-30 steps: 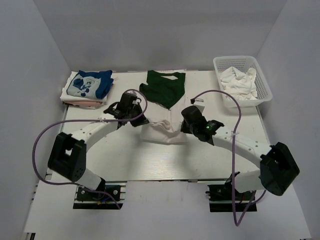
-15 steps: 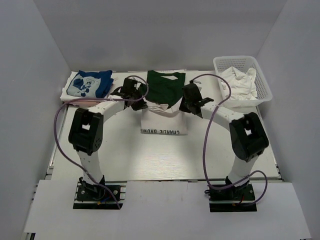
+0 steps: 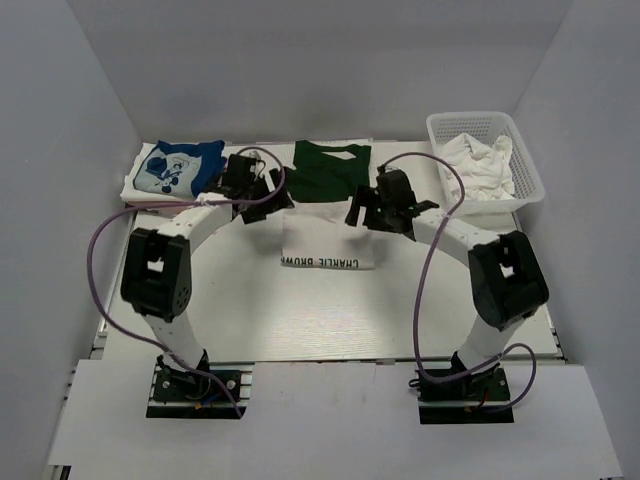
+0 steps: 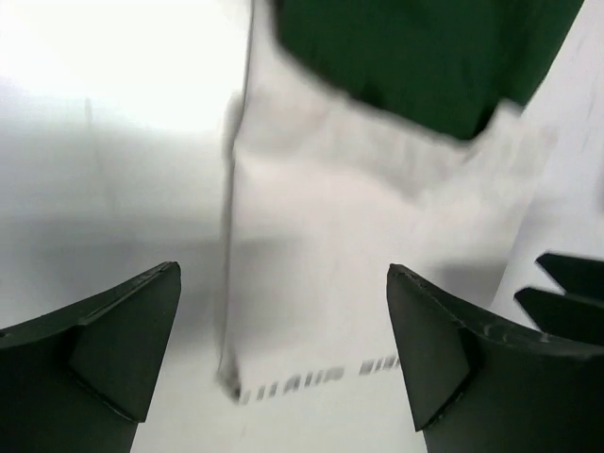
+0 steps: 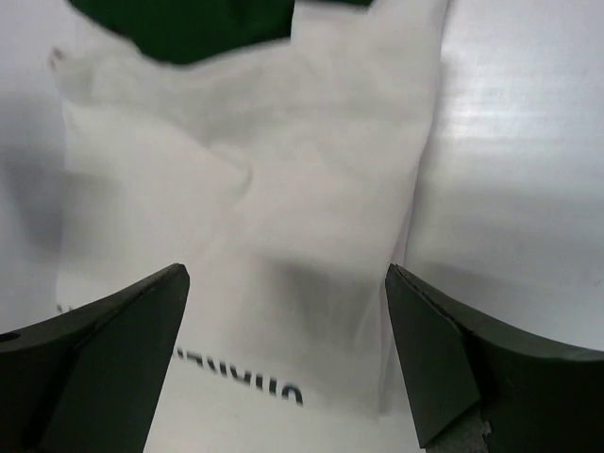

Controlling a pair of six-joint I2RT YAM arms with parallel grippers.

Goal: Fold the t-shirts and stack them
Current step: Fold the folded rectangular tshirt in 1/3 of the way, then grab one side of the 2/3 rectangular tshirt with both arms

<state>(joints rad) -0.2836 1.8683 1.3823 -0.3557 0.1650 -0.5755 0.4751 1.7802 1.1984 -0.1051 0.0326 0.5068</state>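
My left gripper is about to go back and down onto the lettered edge, nearer my base, at its corner on the print-shirt side (image 3: 284, 262) (image 4: 236, 381).
A white t-shirt (image 3: 328, 243) with a dark green upper part (image 3: 330, 170) lies folded in the middle of the table, its black lettering along the near edge. My left gripper (image 3: 268, 197) hovers open at its left back corner, and my right gripper (image 3: 362, 213) hovers open at its right back corner. In the left wrist view the open left gripper (image 4: 283, 349) has white cloth (image 4: 368, 236) below it, nothing between the jaws. The right wrist view shows the same: the right gripper (image 5: 288, 354) open above the shirt (image 5: 245, 208). A white-and-blue print shirt (image 3: 178, 168) lies folded on a pink one (image 3: 158, 205) at the back left.
A white mesh basket (image 3: 528, 170) holding crumpled white cloth (image 3: 480, 160) stands at the back right. Purple cables loop from both arms over the table. Grey walls close in the left, the back and the right.
Both grippers carried the shirt's near part towards the back, folding it over, then opened and let it go. The lettering now lies along the near edge.
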